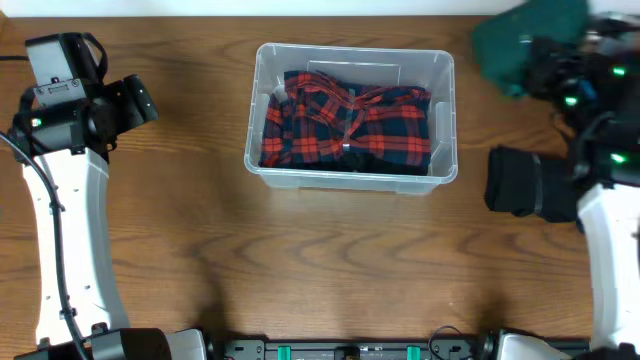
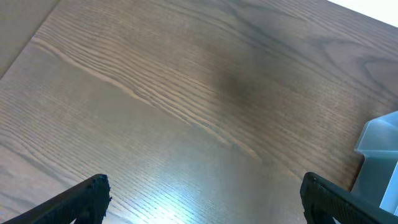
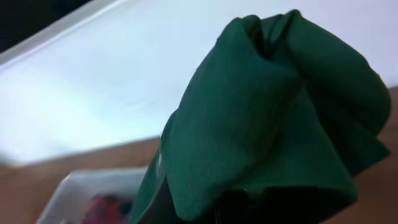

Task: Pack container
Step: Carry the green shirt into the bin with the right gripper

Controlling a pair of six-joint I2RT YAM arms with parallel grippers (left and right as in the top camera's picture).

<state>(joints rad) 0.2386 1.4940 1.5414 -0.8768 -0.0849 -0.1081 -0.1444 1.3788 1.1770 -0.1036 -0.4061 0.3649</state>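
The container's plaid shirt is below the robot's right gripper, to its left in the overhead view, so the right gripper will swing across, lower the green cloth [image 1: 520,40] onto the shirt and let go.
The clear plastic container [image 1: 352,172] sits at the table's middle back with a red and black plaid shirt [image 1: 345,125] folded inside. Its corner shows in the left wrist view [image 2: 380,160] and blurred in the right wrist view [image 3: 81,190]. My right gripper [image 1: 545,60] is at the far right back, shut on a dark green cloth [image 1: 520,40] held above the table; the cloth [image 3: 273,118] fills the right wrist view and hides the fingers. My left gripper [image 2: 205,202] is open and empty over bare wood, left of the container.
A black folded cloth [image 1: 512,182] lies on the table right of the container, by the right arm. The left arm's white link [image 1: 70,230] runs along the left side. The table's back edge is near the green cloth.
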